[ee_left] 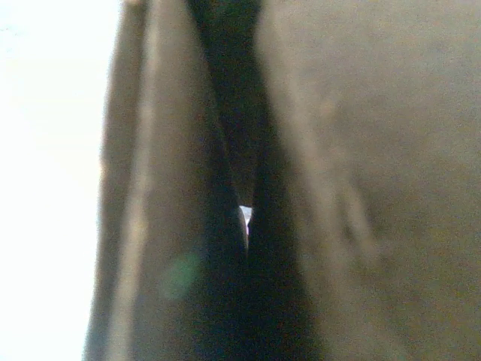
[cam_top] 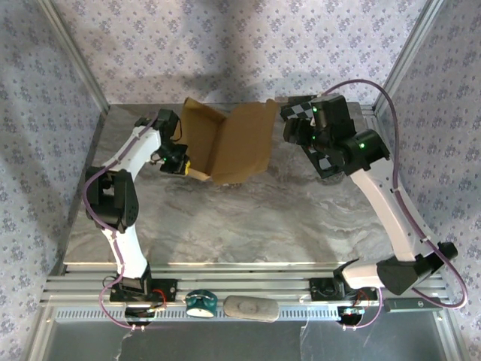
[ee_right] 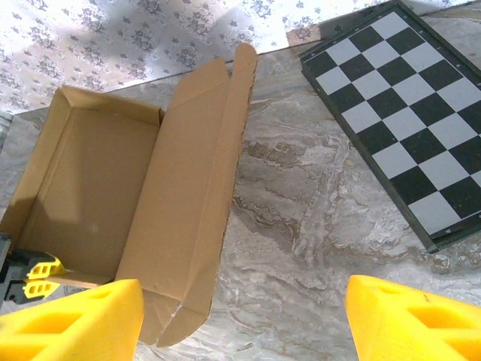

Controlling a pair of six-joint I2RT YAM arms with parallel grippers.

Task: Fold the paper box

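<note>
The box's pinched near corner goes back over the bare marble with my left gripper next, which then releases the box's edge, as the box's tray stands crooked.
The paper box is a brown cardboard mailer standing half open at the back middle of the table. Its tray faces the right wrist camera and a long lid panel rises along its right side. My left gripper is at the box's near left corner, shut on a thin edge of its wall. Its yellow fingers pinch that edge. The left wrist view is dark, blurred cardboard pressed close. My right gripper hovers open just right of the lid, its yellow fingertips wide apart and holding nothing.
A black-and-grey checkerboard panel lies at the back right, beside the right arm. Bare marble tabletop stretches in front of the box. On the front rail lie a teal object and a grey oblong object. Patterned walls enclose three sides.
</note>
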